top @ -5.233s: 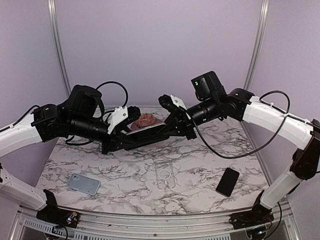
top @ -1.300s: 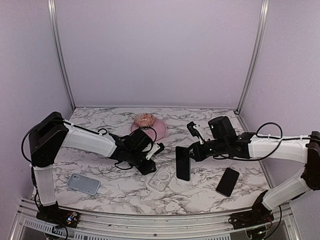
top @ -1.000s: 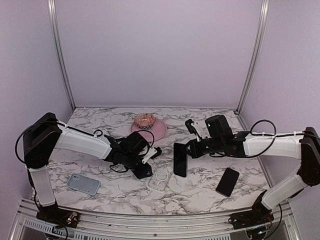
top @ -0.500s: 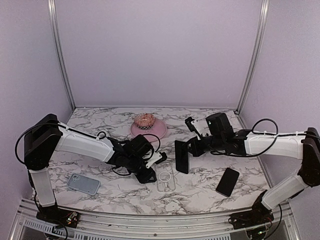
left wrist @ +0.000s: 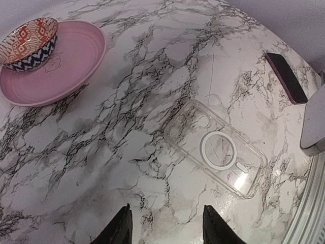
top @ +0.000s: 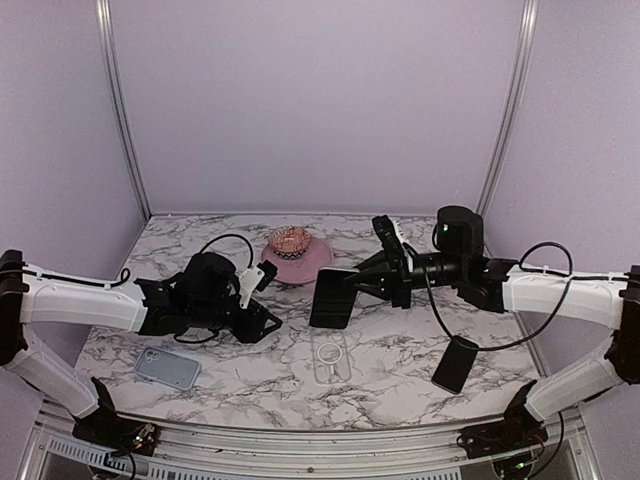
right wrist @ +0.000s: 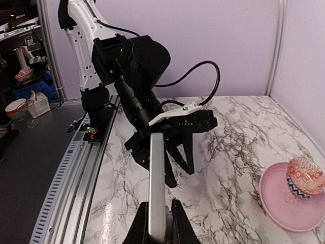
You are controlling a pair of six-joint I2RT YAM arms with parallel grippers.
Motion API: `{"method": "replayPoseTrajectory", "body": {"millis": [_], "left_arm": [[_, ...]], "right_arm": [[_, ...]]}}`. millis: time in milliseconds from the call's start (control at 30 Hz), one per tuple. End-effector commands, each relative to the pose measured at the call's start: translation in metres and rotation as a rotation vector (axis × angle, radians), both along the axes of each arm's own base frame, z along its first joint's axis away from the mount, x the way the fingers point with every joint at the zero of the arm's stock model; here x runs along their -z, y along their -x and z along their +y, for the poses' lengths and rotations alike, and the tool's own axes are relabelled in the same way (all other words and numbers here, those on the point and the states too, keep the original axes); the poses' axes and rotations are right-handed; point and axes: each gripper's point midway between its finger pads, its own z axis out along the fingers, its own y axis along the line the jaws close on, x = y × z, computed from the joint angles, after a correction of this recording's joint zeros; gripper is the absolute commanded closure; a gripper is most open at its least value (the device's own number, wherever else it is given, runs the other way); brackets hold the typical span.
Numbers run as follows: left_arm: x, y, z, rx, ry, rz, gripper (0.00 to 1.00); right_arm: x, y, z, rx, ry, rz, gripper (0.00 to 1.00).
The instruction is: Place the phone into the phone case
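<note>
I should lower my right gripper toward the metal bar next and release the phone there, because the clear phone case (top: 331, 357) is below my right gripper and closer to that bar.
The clear phone case (top: 331, 357) lies flat on the marble table, white ring up; it also shows in the left wrist view (left wrist: 216, 147). My right gripper (top: 362, 286) is shut on the phone (top: 332, 297) and holds it on edge in the air, above and just behind the case. In the right wrist view the phone (right wrist: 157, 178) stands edge-on between the jaws of the right gripper (right wrist: 157, 223). My left gripper (top: 262, 322) is open and empty, low over the table to the left of the case; its fingertips frame the left wrist view's bottom edge (left wrist: 167, 231).
A pink plate (top: 312, 264) with a patterned bowl (top: 290, 240) sits at the back centre. An all-dark phone (top: 456, 362) lies at the front right. A grey-blue slab (top: 167, 368) lies at the front left. A metal rail runs along the near edge.
My left gripper has drawn back to the left, away from the case. My right gripper has raised the phone and carried it left, over the case. The case has stayed put over the last half second.
</note>
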Motion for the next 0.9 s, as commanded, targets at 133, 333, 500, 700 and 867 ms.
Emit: {"method": "replayPoseTrajectory", "body": {"millis": [133,333,500,700,867], "left_arm": [[-0.064,-0.006,0.017,-0.097,0.321,-0.271,0.5],[-0.056,0.001,0.01,-0.036,0.336,-0.268,0.5],[-0.05,0.008,-0.007,0.044,0.337,-0.233,0.51],[-0.043,0.01,-0.019,0.083,0.32,-0.222,0.52],[-0.046,0.013,-0.024,0.093,0.327,-0.222,0.52]], "right_arm": [[0.04,-0.02,0.027,-0.086,-0.016,0.027,0.98],[0.084,-0.015,0.031,-0.164,0.102,0.193,1.0],[0.098,-0.008,0.024,-0.174,0.151,0.216,1.0],[0.11,-0.01,0.02,-0.171,0.164,0.252,1.0],[0.113,-0.008,0.019,-0.187,0.165,0.274,1.0]]}}
